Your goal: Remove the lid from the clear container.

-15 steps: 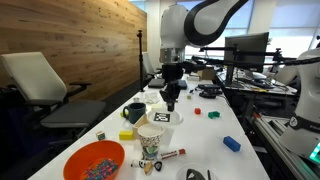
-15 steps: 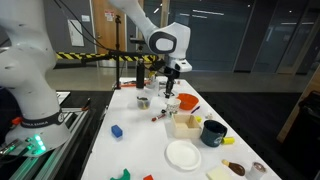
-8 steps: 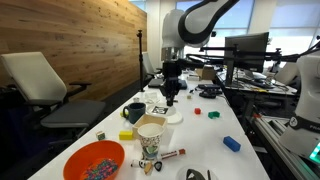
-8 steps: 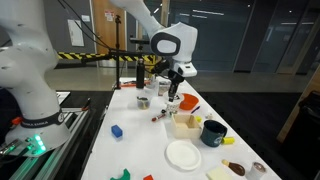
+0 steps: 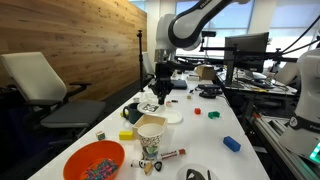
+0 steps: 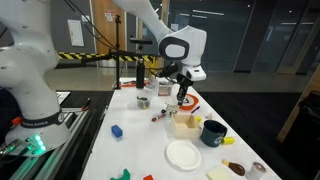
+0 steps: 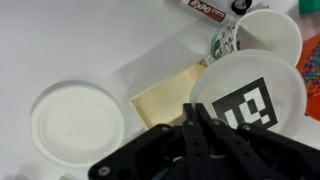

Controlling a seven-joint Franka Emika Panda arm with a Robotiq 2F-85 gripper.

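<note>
My gripper is above the tan square box (image 6: 186, 124) (image 7: 165, 100), which stands open. My gripper needs to bring the lid down into the box next and release the lid's edge inside the box's sides.
My gripper (image 5: 158, 97) is shut on the edge of a white round lid (image 7: 255, 95) with a black square marker on top. It holds the lid a little above the table, over a tan square box (image 7: 165, 100). The lid also shows in an exterior view (image 5: 150, 107). A flat white plate lies on the white table to one side of the gripper (image 7: 195, 112). It shows in both exterior views (image 5: 173, 117) (image 6: 183, 154), apart from the gripper (image 6: 183, 97).
A tall paper cup (image 5: 150, 135) (image 7: 265, 35) and an orange bowl (image 5: 95, 160) of small bits stand near the lid. A dark mug (image 5: 135, 112) (image 6: 213, 132) is beside the tan box (image 6: 185, 124). A blue block (image 5: 232, 144) and small items lie scattered.
The gripper has moved sideways and slightly down with the marked lid in it, over the tan box.
</note>
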